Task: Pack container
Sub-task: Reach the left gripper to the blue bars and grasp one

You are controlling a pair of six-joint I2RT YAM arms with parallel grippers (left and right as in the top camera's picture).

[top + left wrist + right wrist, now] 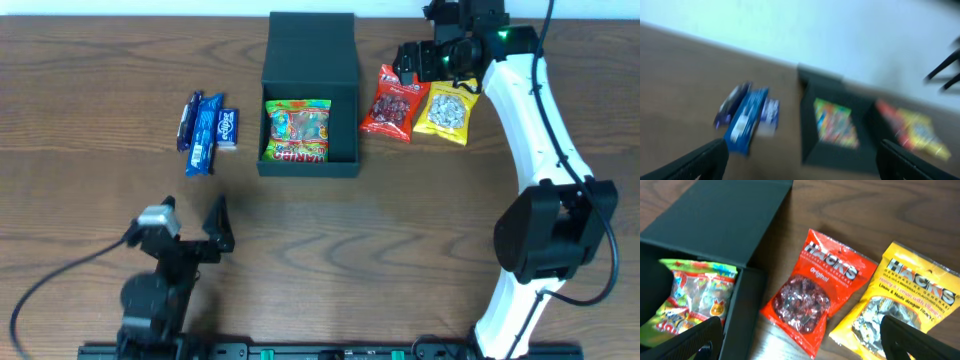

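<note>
The near end of the blue Oreo pack [198, 163] [740, 140] sticks out past the neighbouring bars, so my left gripper needs to move outward and lower onto that end next.
The dark teal-green container [310, 95] stands open at the table's middle back, its lid flap laid back. A Haribo gummy pack [297, 131] lies inside it. A red Hacks pack [392, 103] and a yellow Hacks pack [449, 112] lie right of the box; the right wrist view shows the red pack [817, 290], the yellow pack [900, 305] and the box [715, 225]. My right gripper [800, 340] is open and empty above the red pack. Blue snack bars [207, 127] lie left of the box. My left gripper [800, 160] is open and empty near the front left.
The left wrist view is blurred; it shows the blue bars [746, 119], the box [835, 125] and the red and yellow packs [912, 131]. My right arm's white links [530, 110] run along the table's right side. The wooden table [400, 230] spreads between the arms.
</note>
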